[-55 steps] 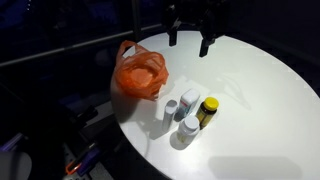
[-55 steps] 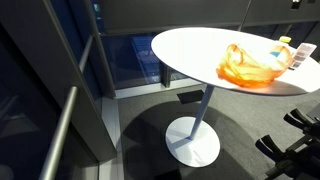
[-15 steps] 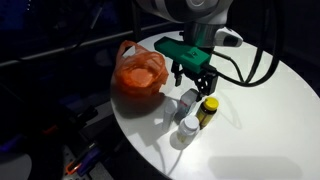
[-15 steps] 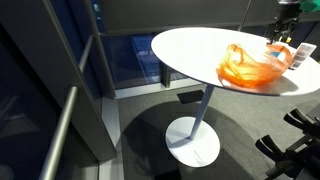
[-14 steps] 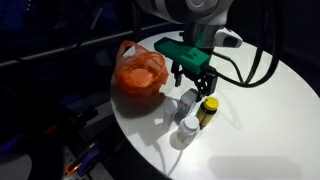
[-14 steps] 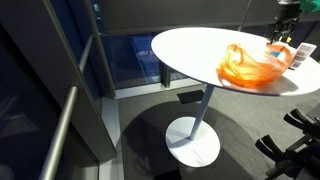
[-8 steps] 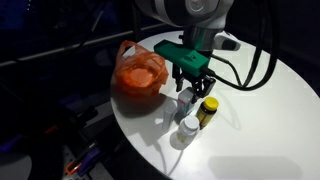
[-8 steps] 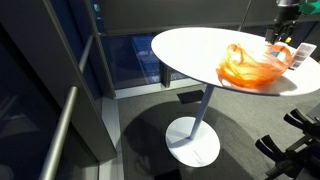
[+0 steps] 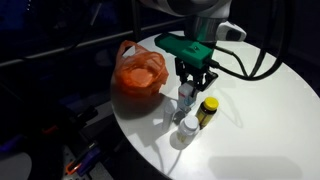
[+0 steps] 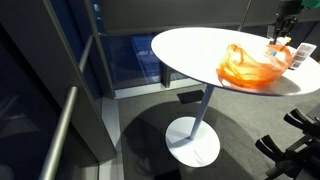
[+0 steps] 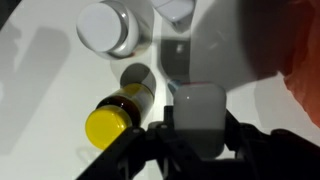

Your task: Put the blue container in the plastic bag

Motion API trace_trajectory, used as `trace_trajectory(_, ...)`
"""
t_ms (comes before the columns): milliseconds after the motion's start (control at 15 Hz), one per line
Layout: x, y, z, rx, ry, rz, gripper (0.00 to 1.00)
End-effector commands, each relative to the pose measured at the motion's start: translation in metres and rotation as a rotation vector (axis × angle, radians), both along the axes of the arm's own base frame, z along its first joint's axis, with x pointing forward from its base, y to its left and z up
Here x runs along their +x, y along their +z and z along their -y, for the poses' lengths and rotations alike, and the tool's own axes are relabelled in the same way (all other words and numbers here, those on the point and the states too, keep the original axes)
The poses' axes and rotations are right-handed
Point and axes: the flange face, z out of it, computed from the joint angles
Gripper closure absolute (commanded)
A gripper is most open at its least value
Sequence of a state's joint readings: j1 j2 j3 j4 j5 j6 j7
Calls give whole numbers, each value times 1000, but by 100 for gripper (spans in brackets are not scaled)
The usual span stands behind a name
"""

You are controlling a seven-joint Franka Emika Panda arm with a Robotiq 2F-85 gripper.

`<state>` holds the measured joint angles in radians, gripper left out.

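Observation:
The orange plastic bag is lying open beside the bottles. My gripper will go up, carry the blue container (image 9: 187, 98) over the bag's opening (image 9: 138, 62), go down and let go.
The blue container (image 9: 187, 98) stands upright on the white round table (image 9: 260, 120), among the small bottles to the right of the bag. From above it shows a pale rounded-square top (image 11: 198, 108). My gripper (image 9: 191, 88) comes straight down over it, and the jaws are shut on its two sides (image 11: 198, 128). The orange plastic bag (image 9: 140, 72) lies open-mouthed on the table's left part, a short way from the gripper. That bag (image 10: 250, 65) also shows in the exterior view from the side, with the gripper (image 10: 284, 32) just behind it.
A yellow-capped amber bottle (image 9: 208, 110) stands close beside the held container and lies next to the jaws in the wrist view (image 11: 112, 120). A white-capped bottle (image 9: 188, 128) stands nearer the table's front edge. Another round white cap (image 11: 108, 28) is close by.
The gripper has come down onto the container and its jaws have gone from open to shut on it. The bag and the other bottles have not moved.

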<state>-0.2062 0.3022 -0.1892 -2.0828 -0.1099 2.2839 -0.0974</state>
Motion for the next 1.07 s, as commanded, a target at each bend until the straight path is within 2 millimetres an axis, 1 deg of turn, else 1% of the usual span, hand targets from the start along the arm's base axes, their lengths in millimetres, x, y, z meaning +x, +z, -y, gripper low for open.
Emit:
trace_trajectory(0, 3, 39, -14, -2, 21, 25, 78)
trace_trajectory(200, 7, 65, -39, 2, 71, 57, 78)
trace_trajectory(533, 7, 96, -86, 53, 204, 84, 78)
trace_trajectory(800, 6, 113, -118, 128, 320, 99, 78)
trace_trajectory(1000, 7, 116, -135, 183, 377, 89, 78)
